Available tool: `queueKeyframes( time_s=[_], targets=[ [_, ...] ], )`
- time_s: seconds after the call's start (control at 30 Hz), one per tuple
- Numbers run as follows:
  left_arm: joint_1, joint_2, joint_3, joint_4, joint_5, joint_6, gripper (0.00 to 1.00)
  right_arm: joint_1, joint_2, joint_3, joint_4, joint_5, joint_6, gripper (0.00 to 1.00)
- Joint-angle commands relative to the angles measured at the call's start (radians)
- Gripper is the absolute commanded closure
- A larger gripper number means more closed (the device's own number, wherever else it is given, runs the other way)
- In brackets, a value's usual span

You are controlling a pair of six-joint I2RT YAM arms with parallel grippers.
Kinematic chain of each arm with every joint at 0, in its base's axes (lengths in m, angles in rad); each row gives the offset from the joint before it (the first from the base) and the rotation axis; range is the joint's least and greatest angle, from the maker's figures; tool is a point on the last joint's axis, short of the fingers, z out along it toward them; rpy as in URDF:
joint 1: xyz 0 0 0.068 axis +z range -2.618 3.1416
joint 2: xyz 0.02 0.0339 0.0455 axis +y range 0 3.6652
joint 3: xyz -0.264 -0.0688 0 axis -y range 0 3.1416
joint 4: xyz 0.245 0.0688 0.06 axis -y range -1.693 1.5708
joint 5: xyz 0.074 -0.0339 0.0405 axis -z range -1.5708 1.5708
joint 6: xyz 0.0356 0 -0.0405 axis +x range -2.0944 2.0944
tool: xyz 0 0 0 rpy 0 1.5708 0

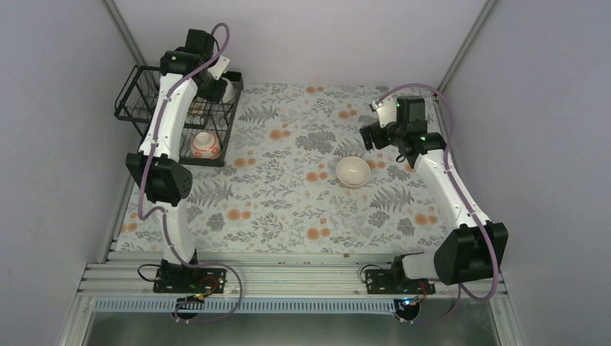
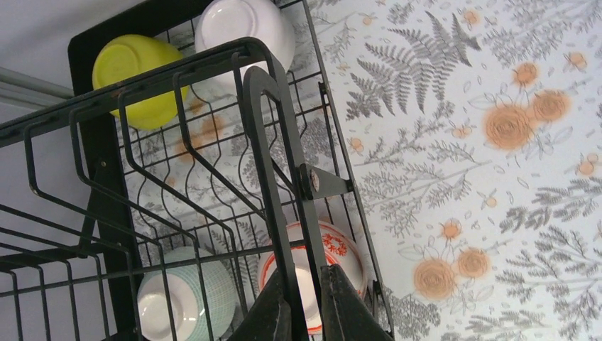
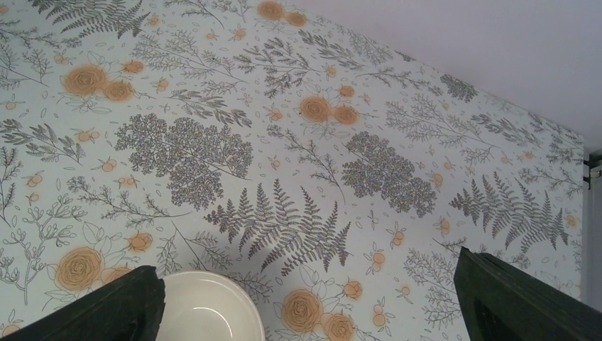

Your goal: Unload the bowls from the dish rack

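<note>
Open floral cloth lies back from my left gripper. It will next pull back and turn, swing the rack (image 1: 137, 97) onto that cloth, then let go of the bar.
The black wire dish rack (image 1: 137, 97) stands at the table's far left. My left gripper (image 2: 307, 288) reaches over it and is shut on the black rim of its upper shelf (image 2: 273, 156). Below the fingers a white bowl with a red-orange pattern (image 2: 341, 252) sits in the rack, with a pale green bowl (image 2: 186, 298) beside it. At the rack's other end are a yellow-green bowl (image 2: 138, 78) and a white bowl (image 2: 245, 32). A plain white bowl (image 1: 353, 171) stands upright on the table. My right gripper (image 3: 309, 302) hovers open above the table, and that white bowl (image 3: 206, 309) lies by its left finger.
The table carries a floral cloth (image 1: 288, 194). Grey walls close it in on the left, back and right. The rack sits against the left wall. An aluminium rail (image 1: 288, 277) with both arm bases runs along the near edge.
</note>
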Motion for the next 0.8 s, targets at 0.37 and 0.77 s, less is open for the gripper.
queueKeyframes(
  time_s=[0.37,0.77],
  targets=[
    [-0.212,-0.259,-0.184,0.039,0.191,0.517,0.98,0.011,-0.002,0.027,-0.005,0.002,-0.006,0.0],
    [-0.238,-0.402,-0.444,0.076,0.2,0.793,0.98,0.013,0.019,0.066,-0.022,0.011,-0.047,0.0]
  ],
)
